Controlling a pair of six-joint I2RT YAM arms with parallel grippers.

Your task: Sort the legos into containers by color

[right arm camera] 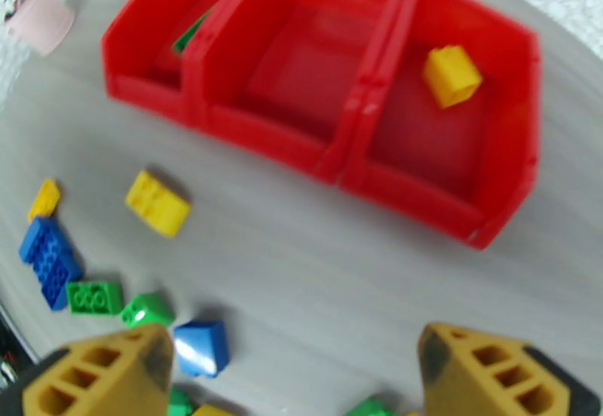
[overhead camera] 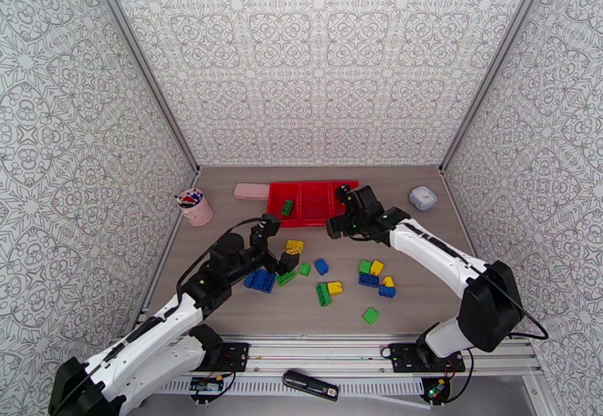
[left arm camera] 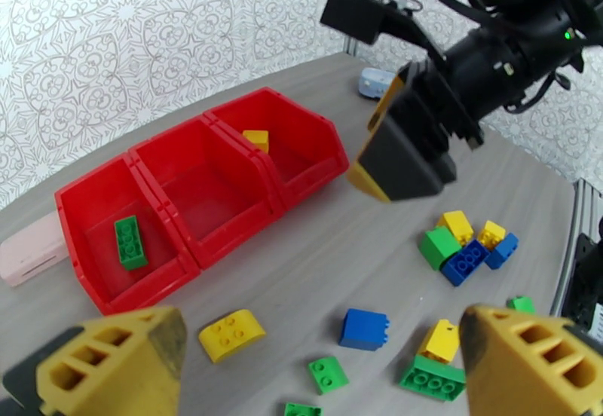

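The robot's right gripper should first move back from the bins to get down over the small blue lego, which lies loose, since the middle bin is empty.
Three joined red bins (overhead camera: 324, 188) stand at the back centre. The left bin holds a green lego (left arm camera: 132, 241), the right bin a yellow lego (right arm camera: 451, 74), and the middle bin looks bare. Several green, blue and yellow legos lie loose in front, among them a yellow one (overhead camera: 294, 246), a blue one (left arm camera: 364, 328) and a long blue one (overhead camera: 261, 280). My left gripper (overhead camera: 275, 248) hangs open over the left part of the scatter, nothing between its fingers (left arm camera: 113, 365). My right gripper (overhead camera: 337, 224) is open and empty just in front of the right bin; its fingers (right arm camera: 497, 372) are spread wide.
A pink cup (overhead camera: 195, 207) stands at the back left, and a flat pink box (overhead camera: 250, 191) lies beside the bins. A small white round box (overhead camera: 423, 197) sits at the back right. Patterned walls close three sides. A black object (overhead camera: 310, 384) lies below the table's front rail.
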